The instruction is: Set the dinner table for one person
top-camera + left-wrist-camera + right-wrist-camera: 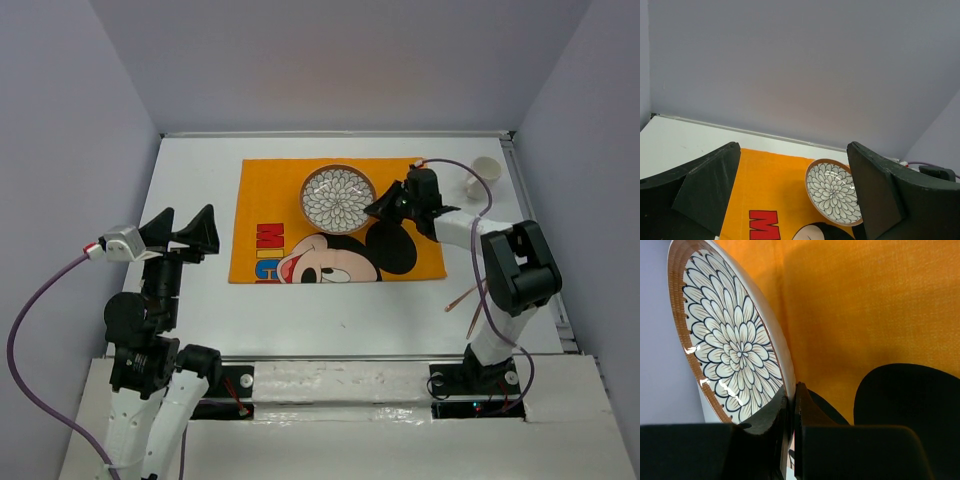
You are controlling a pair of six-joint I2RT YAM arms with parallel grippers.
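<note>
My right gripper should lower the bowl until it sits on the middle of the orange mat, then let go of the bowl's rim, because the mat is still below my gripper's fingers.
A bowl with a brown rim and a white flower pattern is over the far middle of the orange Mickey Mouse mat, which lies on the white dinner table. My right gripper is shut on the bowl's right rim. In the right wrist view its fingers pinch the rim of the bowl above the mat. My left gripper is open and empty, left of the mat. The left wrist view shows that gripper facing the bowl and the mat.
A small white cup stands at the far right of the table. A pair of brown chopsticks lies near the right arm's base. Grey walls enclose the table on three sides.
</note>
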